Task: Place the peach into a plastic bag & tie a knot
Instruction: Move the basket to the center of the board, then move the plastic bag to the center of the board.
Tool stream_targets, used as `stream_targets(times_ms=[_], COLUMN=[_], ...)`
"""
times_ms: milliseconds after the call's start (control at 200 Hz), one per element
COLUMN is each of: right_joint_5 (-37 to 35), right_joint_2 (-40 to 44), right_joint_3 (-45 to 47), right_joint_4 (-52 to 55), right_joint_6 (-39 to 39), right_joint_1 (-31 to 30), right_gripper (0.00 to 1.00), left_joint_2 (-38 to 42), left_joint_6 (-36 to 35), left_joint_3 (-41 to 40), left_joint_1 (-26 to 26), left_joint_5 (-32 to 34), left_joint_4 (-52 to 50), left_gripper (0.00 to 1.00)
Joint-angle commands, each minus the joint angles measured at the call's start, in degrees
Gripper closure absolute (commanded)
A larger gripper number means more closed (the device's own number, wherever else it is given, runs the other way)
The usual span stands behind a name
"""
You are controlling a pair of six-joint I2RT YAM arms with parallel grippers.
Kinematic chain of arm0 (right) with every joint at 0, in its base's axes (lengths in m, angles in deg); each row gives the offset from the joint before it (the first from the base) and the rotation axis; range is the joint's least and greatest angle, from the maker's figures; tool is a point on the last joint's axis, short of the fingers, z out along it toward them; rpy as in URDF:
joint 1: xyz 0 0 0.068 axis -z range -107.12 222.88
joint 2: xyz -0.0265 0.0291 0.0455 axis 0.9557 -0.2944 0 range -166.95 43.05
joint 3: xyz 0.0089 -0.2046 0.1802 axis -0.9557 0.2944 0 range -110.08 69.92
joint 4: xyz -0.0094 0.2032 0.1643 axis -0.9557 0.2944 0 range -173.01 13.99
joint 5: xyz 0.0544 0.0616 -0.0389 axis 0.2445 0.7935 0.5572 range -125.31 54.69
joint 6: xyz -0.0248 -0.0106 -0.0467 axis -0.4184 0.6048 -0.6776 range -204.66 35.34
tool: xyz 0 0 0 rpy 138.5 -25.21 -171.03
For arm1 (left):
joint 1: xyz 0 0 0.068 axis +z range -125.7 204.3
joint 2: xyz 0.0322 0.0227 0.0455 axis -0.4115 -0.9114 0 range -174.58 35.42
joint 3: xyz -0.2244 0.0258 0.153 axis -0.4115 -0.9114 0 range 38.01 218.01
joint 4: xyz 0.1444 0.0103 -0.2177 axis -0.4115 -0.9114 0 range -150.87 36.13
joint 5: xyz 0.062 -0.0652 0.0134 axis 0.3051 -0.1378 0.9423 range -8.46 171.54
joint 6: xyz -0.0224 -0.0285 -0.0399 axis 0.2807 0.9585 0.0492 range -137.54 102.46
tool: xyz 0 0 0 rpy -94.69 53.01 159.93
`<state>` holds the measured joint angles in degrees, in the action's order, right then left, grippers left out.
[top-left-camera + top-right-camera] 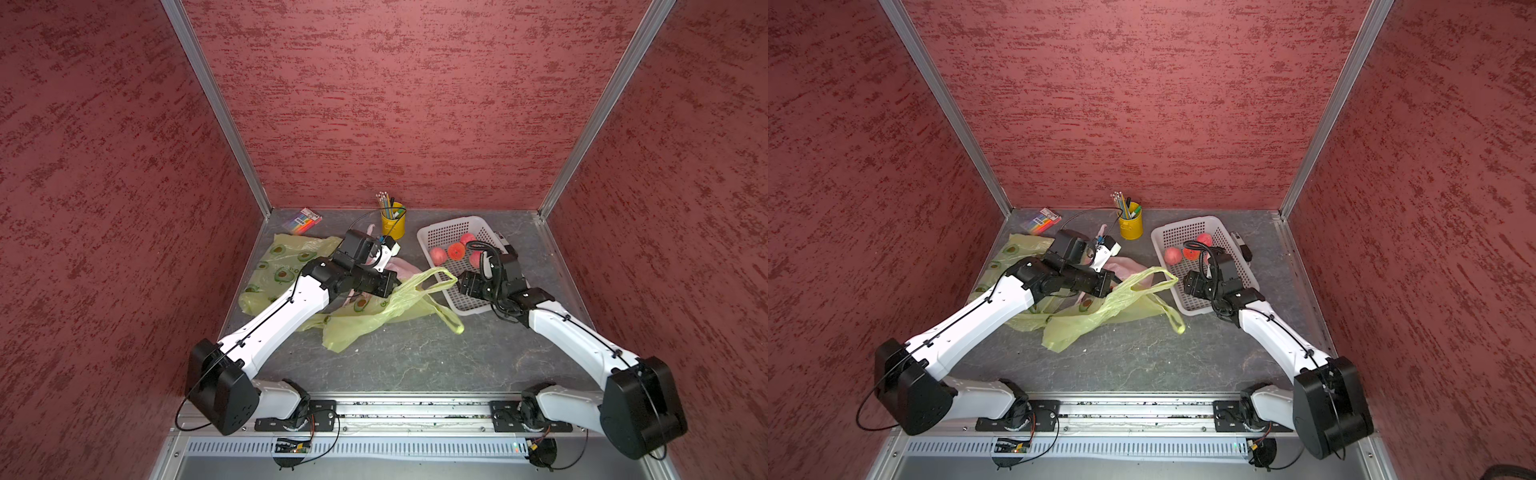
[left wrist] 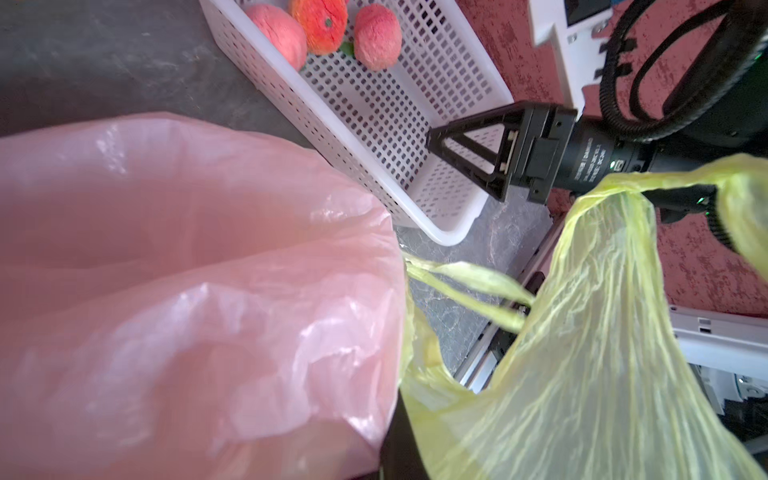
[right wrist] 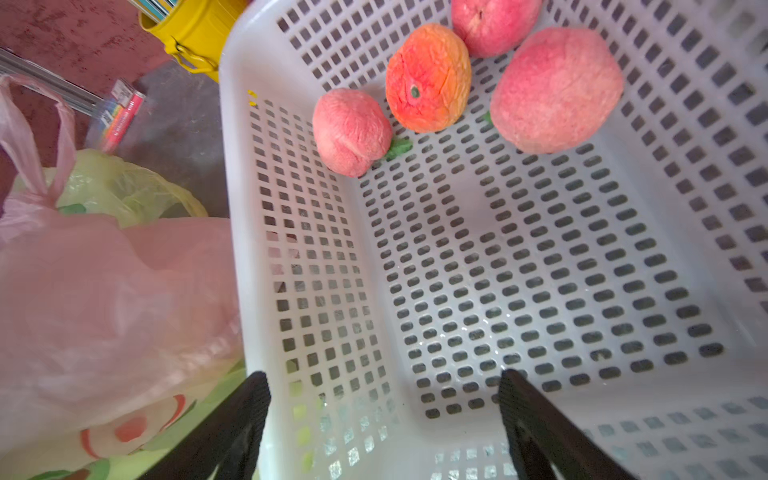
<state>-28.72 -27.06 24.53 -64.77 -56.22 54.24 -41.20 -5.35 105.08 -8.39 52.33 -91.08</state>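
Note:
Next, my left gripper moves back over the yellow plastic bag's spread body and releases the bag there, since that body lies back of my left gripper.
Several pink peaches (image 1: 437,254) (image 3: 351,132) and an orange-red fruit (image 3: 428,77) lie at the far end of the white mesh basket (image 1: 424,241) (image 3: 232,166). My right gripper (image 1: 461,284) (image 3: 384,386) hovers open and empty over the basket's near left corner, short of the fruit. My left gripper (image 1: 392,286) (image 2: 399,449) is shut on the yellow plastic bag (image 1: 374,316) (image 2: 582,353) and holds its top off the table. One handle loop (image 1: 436,274) reaches toward the right gripper. In the left wrist view the bags hide most of the left fingers.
A pink plastic bag (image 1: 405,266) (image 2: 187,291) lies between the left gripper and the basket. A second avocado-print bag (image 1: 286,262) is spread flat at the left. A yellow pencil cup (image 1: 393,220) and a marker pack (image 1: 302,220) stand at the back. Red walls enclose three sides.

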Motion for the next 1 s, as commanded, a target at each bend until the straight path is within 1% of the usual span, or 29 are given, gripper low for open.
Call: stream_targets(times_ms=[0, 125, 210, 270, 326, 426, 466, 491, 521, 536, 581, 611, 701, 771, 791, 831, 851, 872, 917, 997], right_joint_5=[4.5, 17.1, 22.2, 23.1, 21.8, 19.0, 18.8, 18.8, 18.6, 18.6, 18.9, 18.8, 19.2, 19.2, 19.2, 19.3, 19.6, 19.6, 19.1, 19.3], right_joint_2=[4.0, 6.1, 7.4, 7.2, 5.7, 1.1, -1.4, -2.9, -4.5, -5.2, -7.0, -8.0, -10.4, -12.8, -15.1, -17.7, -19.1, -20.4, -23.4, -28.7], right_joint_3=[-6.6, -7.1, -5.9, -5.7, -6.3, -6.8, -6.7, -6.6, -6.3, -6.1, -5.4, -5.0, -3.6, -4.5, -5.2, -6.8, -7.6, -8.4, -10.7, -15.2], right_joint_4=[2.2, -0.3, -2.3, -3.1, -3.1, -4.8, -5.9, -6.7, -7.6, -8.3, -10.3, -11.5, -16.4, -18.6, -18.9, -19.6, -20.4, -21.0, -22.1, -25.2], right_joint_6=[1.1, 3.3, 5.1, 6.3, 6.9, 8.1, 8.4, 8.6, 9.0, 9.1, 9.7, 10.2, 12.6, 13.3, 13.4, 13.5, 13.5, 13.5, 14.1, 15.2], right_joint_1=[0.1, -0.2, -2.3, -4.8, -7.2, -10.6, -11.8, -12.6, -13.5, -14.0, -15.3, -15.9, -17.0, -17.9, -18.2, -18.7, -18.9, -19.2, -19.6, -19.7], right_gripper=[0.08, 0.11, 0.11, 0.11, 0.11, 0.19, 0.22, 0.23, 0.22, 0.21, 0.16, 0.13, 0.08, 0.09, 0.1, 0.16, 0.21, 0.29, 0.49, 0.85], left_joint_2=[6.5, 9.0, 9.5, 9.6, 9.8, 10.3, 10.6, 10.8, 11.0, 11.1, 11.5, 11.9, 13.5, 15.0, 15.4, 16.1, 16.4, 16.7, 17.1, 17.7], left_joint_6=[0.7, 1.9, 2.5, 2.6, 2.6, 3.2, 3.4, 3.5, 3.5, 3.6, 3.7, 3.8, 3.7, 3.8, 3.7, 3.9, 3.9, 4.0, 4.2, 4.8], left_joint_3=[-4.8, -8.0, -9.4, -9.8, -10.3, -11.9, -12.5, -13.0, -13.5, -13.9, -14.8, -15.2, -16.4, -17.0, -17.1, -17.4, -17.6, -17.6, -18.0, -18.6], left_joint_1=[-0.3, -0.2, -0.2, -0.2, -0.3, -0.5, -0.5, -0.5, -0.7, -0.9, -1.0, -1.1, -1.2, -1.2, -1.2, -1.2, -1.2, -1.1, -0.8, -0.3], left_joint_5=[-5.0, -4.1, -4.0, -3.9, -4.2, -4.5, -4.2, -4.3, -4.2, -4.1, -3.9, -4.0, -4.2, -3.7, -3.5, -2.9, -2.5, -2.1, -1.6, -0.8], left_joint_4=[5.1, 5.9, 6.6, 6.9, 7.3, 8.6, 8.9, 9.0, 9.0, 9.0, 8.6, 8.3, 6.6, 5.0, 4.6, 3.9, 3.5, 3.2, 2.7, 2.8], left_gripper=[1.0, 1.0, 1.0, 1.0, 1.0, 1.0, 0.98, 0.94, 0.86, 0.81, 0.57, 0.49, 0.41, 0.37, 0.37, 0.37, 0.36, 0.36, 0.35, 0.26])
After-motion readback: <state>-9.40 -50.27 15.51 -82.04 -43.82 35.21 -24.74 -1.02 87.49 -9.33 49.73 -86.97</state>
